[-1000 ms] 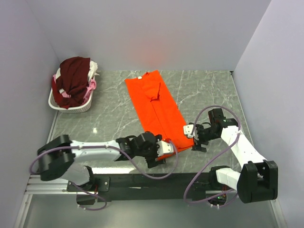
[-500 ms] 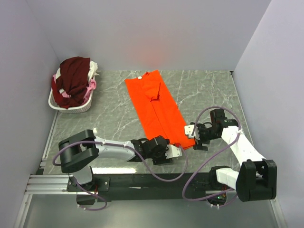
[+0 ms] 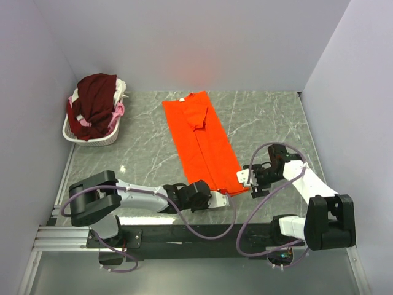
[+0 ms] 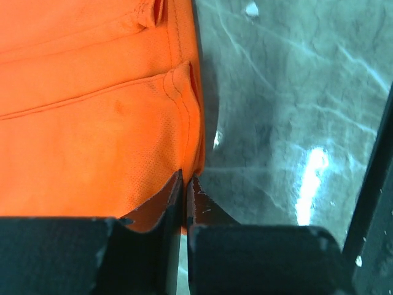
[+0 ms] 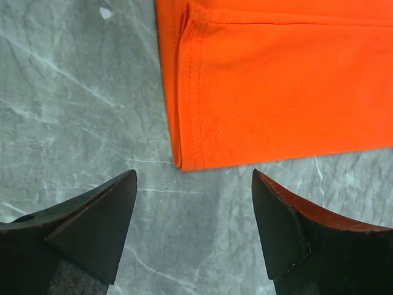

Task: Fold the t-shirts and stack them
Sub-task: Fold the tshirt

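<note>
My left gripper will next move the t-shirt's pinched corner up, outward and down onto the t-shirt's far half (image 3: 175, 126) and let go, because the t-shirt is still long.
A bright orange t-shirt (image 3: 202, 138), folded lengthwise into a long strip, lies on the marble table and runs from the back centre toward the near edge. My left gripper (image 3: 220, 195) is at the strip's near-left hem corner. In the left wrist view its jaws are shut, with the orange cloth (image 4: 92, 123) pinched at the tips of the left gripper (image 4: 185, 184). My right gripper (image 5: 193, 184) is open just short of the near-right hem corner (image 5: 184, 161), not touching it. Other t-shirts, maroon (image 3: 95, 104), pink (image 3: 116, 114) and white (image 3: 121, 86), are piled in the basket.
A white plastic basket (image 3: 92, 139) stands at the back left by the left wall. Grey walls close in the table on the left, back and right. The black rail (image 3: 196, 233) with both arm bases runs along the near edge.
My left gripper came down to the shirt's hem corner and shut on it. The right gripper drifted slightly nearer and stayed open.
</note>
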Motion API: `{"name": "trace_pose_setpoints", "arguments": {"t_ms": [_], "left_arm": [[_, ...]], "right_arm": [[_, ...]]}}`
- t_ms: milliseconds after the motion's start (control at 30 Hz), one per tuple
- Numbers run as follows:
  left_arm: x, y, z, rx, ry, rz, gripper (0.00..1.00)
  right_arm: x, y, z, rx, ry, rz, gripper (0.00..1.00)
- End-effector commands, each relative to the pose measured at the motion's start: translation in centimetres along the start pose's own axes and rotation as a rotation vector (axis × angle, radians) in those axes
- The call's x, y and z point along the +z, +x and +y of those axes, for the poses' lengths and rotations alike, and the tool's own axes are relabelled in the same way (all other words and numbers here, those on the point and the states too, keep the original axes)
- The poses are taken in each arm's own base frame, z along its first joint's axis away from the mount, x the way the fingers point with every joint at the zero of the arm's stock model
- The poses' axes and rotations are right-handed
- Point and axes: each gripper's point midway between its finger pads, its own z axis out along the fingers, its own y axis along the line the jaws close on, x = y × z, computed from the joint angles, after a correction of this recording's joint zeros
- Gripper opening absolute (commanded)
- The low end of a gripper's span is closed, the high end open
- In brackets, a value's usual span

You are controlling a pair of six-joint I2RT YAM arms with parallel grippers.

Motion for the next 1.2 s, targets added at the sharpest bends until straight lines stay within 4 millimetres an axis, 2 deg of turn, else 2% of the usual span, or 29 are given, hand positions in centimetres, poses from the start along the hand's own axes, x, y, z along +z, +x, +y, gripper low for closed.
{"name": "trace_pose_setpoints", "arguments": {"t_ms": [0, 67, 100, 267, 533, 633, 667, 733, 867, 933, 1033, 1067, 1167], "left_arm": [[-0.7, -0.1, -0.1, -0.012, -0.004, -0.018, 0.1], [-0.7, -0.1, -0.2, -0.012, 0.002, -0.02, 0.09], [-0.7, -0.3, -0.3, -0.014, 0.01, -0.027, 0.09], [-0.9, -0.5, -0.3, -0.016, 0.012, -0.046, 0.07], [-1.3, -0.5, -0.3, -0.002, 0.009, -0.063, 0.05], [-1.5, -0.5, -0.3, 0.003, 0.006, -0.075, 0.05], [-1.6, -0.6, -0.2, 0.003, 0.003, -0.08, 0.04], [-1.6, -0.5, -0.3, 0.01, 0.008, -0.082, 0.03], [-1.7, -0.3, -0.4, 0.021, 0.018, -0.087, 0.01], [-1.7, -0.2, -0.4, 0.023, 0.024, -0.091, 0.01], [-2.0, -0.5, -0.3, 0.02, 0.043, -0.112, 0.01], [-2.3, -0.7, -0.1, 0.018, 0.038, -0.121, 0.01], [-3.1, -1.2, 0.5, 0.014, 0.044, -0.151, 0.01]], "right_arm": [[0.7, 0.1, 0.0, -0.091, -0.023, 0.024, 0.81], [1.5, 0.2, 0.7, -0.135, -0.051, 0.068, 0.8], [1.8, 0.2, 0.3, -0.154, -0.033, 0.083, 0.8], [3.4, -0.6, 0.9, -0.252, -0.035, 0.123, 0.8], [4.5, 0.3, -0.5, -0.221, -0.027, 0.207, 0.72], [4.7, 0.4, -0.7, -0.215, -0.027, 0.224, 0.64], [4.8, 0.4, -0.7, -0.209, -0.026, 0.226, 0.57], [4.8, 0.4, -0.4, -0.21, -0.033, 0.232, 0.49], [4.8, 0.3, 0.5, -0.218, -0.049, 0.232, 0.19], [4.7, -0.1, 1.1, -0.223, -0.057, 0.22, 0.09], [4.4, -1.1, 1.9, -0.192, -0.068, 0.18, 0.0], [4.2, -1.3, 2.6, -0.16, -0.089, 0.171, 0.0], [3.3, -3.3, 2.4, -0.072, -0.061, 0.111, 0.0]]}}
